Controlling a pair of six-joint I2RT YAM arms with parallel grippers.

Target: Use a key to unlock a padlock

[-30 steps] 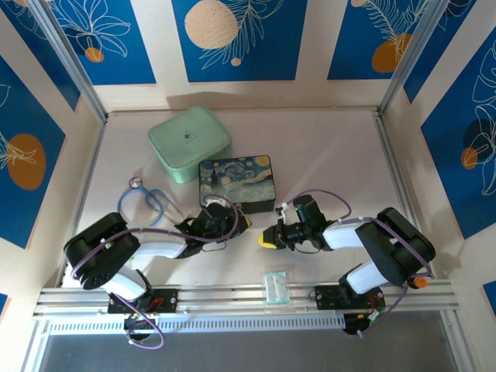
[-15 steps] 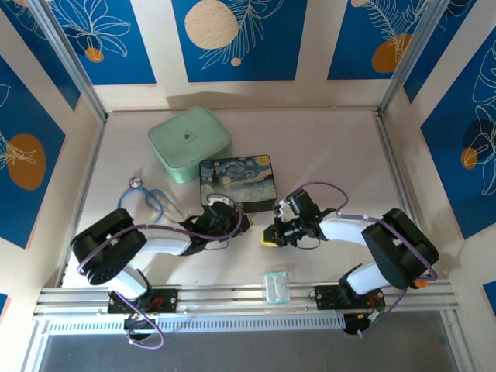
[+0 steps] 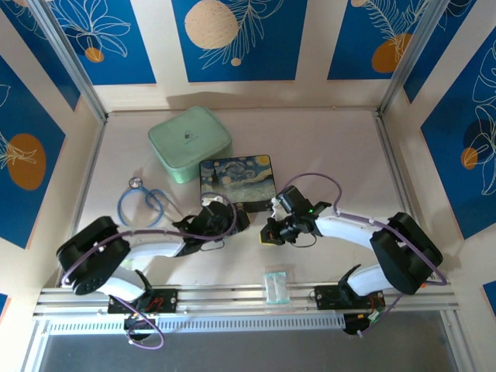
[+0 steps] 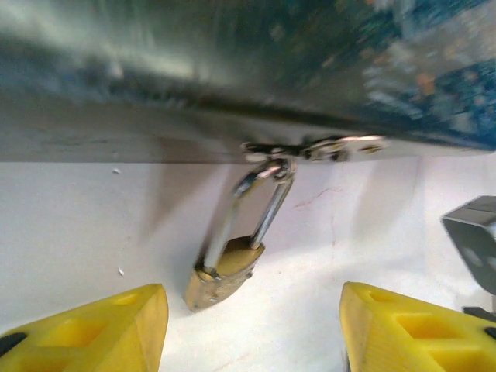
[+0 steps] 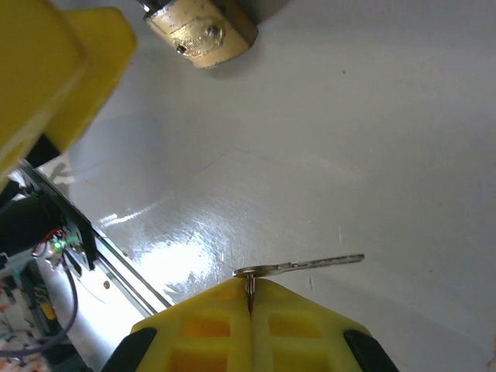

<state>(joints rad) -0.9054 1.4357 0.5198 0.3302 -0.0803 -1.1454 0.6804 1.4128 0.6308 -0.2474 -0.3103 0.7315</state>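
The key's blade sticks out sideways, so my right gripper must move back toward the clear packet and down to the bare tabletop below to release the key [image 5: 302, 266].
The small brass padlock [image 4: 225, 273] hangs by its silver shackle from the clasp [image 4: 310, 147] of the painted box [image 3: 236, 180], its body resting on the table. My left gripper [image 4: 252, 333] is open, with one yellow finger on each side of the padlock, neither touching it. My right gripper [image 5: 249, 291] is shut on the thin silver key [image 5: 302, 266], whose blade sticks out sideways to the right. In the right wrist view the padlock [image 5: 203, 27] lies ahead at the top edge. Seen from above, the left gripper [image 3: 236, 219] and right gripper [image 3: 269, 235] meet at the box's front.
A mint-green case [image 3: 190, 143] stands behind the box. A blue stethoscope [image 3: 147, 203] lies behind my left arm. A clear plastic packet [image 3: 276, 285] sits near the front rail. Walls close in the table on three sides.
My left gripper has opened and let go of the padlock. My right gripper has tilted downward with the key, its fingertips staying about where they were.
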